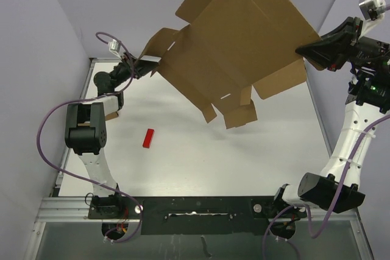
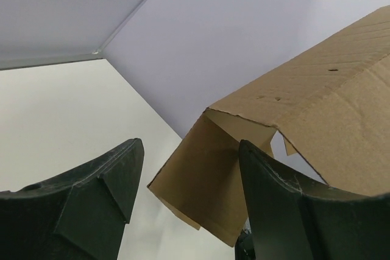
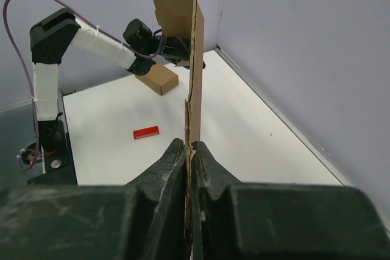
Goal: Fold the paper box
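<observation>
My right gripper should next go down, moving to the left in the top view over the white table, and let go of the box's edge, because the box hangs high.
The paper box is a large flat brown cardboard sheet with flaps, held tilted in the air over the back of the table. My right gripper is shut on its right edge. In the right wrist view the board runs edge-on out of the pinched jaws of that gripper. My left gripper is open at the box's left flap. In the left wrist view that flap hangs between the spread fingers, close against the right one, and the gripper is not closed on it.
A small red block lies on the white table left of centre. A much smaller brown box sits under the left arm near the back left. Grey walls close in on the left, back and right.
</observation>
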Controlling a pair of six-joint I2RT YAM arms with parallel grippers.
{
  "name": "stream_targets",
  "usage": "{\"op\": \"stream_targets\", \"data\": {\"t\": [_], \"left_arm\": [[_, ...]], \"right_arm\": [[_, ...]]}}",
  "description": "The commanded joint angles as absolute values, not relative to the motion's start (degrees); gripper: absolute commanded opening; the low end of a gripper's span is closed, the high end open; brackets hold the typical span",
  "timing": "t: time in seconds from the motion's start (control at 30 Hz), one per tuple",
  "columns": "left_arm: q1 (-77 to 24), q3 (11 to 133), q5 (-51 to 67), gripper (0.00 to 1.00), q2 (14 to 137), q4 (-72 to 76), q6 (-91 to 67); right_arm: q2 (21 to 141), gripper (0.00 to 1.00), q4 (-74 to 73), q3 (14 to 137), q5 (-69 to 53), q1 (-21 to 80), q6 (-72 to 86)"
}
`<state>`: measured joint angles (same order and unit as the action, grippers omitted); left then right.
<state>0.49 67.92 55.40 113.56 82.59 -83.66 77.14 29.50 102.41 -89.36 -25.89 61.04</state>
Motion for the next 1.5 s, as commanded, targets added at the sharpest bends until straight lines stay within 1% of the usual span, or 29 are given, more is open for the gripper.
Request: {"op": "stream_targets", "data": {"t": [0.0,0.37,0.53,0.77,0.83,0.9,0.93,1.2,1.23,1.27,1.3,1.33,1.47], "left_arm": [[-0.57,71.32,56.25,0.62,115.22,86.73,-82.71],[-1.4,70.9,55.74,0.56,115.62,86.68,-82.53],[-1.41,71.11,55.65,0.46,115.97,86.73,-83.01],[-1.41,71.45,55.72,0.29,116.41,86.72,-83.87],[-1.36,71.69,55.81,0.22,116.5,86.7,-84.16],[-1.41,71.93,55.94,0.13,116.64,86.75,-84.41],[-1.32,71.98,55.99,0.0,116.78,86.72,-84.55],[-0.87,70.93,55.46,0.0,116.4,86.75,-83.61],[-0.61,70.5,55.17,0.03,116.25,86.75,-83.54],[-0.35,70.01,54.92,0.09,116.02,86.75,-83.39],[-0.09,69.41,54.62,0.18,115.65,86.75,-83.21],[0.24,68.61,54.26,0.23,115.16,86.75,-82.88],[2.37,63.72,51.99,0.36,112.0,86.74,-81.69]], "right_arm": [[76.73,0.0,32.99,104.14,-85.87,-26.06,63.56],[76.98,0.0,33.13,104.41,-85.3,-26.02,63.81],[76.98,0.0,33.1,104.33,-85.25,-26.02,63.82],[76.9,0.0,33.17,104.07,-85.25,-25.97,63.77],[76.83,0.0,33.14,103.99,-85.32,-26.01,63.75],[76.82,0.0,33.13,103.82,-85.39,-26.04,63.74],[76.82,0.0,33.17,103.71,-85.34,-26.02,63.65],[76.6,0.0,33.27,102.65,-85.52,-26.02,63.35],[76.54,0.0,33.25,102.38,-85.56,-26.02,63.29],[76.39,0.0,33.29,102.13,-85.64,-26.02,63.13],[76.38,0.0,33.22,101.92,-85.73,-26.06,62.91],[76.3,0.0,33.12,101.61,-85.82,-26.1,62.66],[75.76,0.0,31.47,99.96,-86.04,-26.19,60.49]]}}
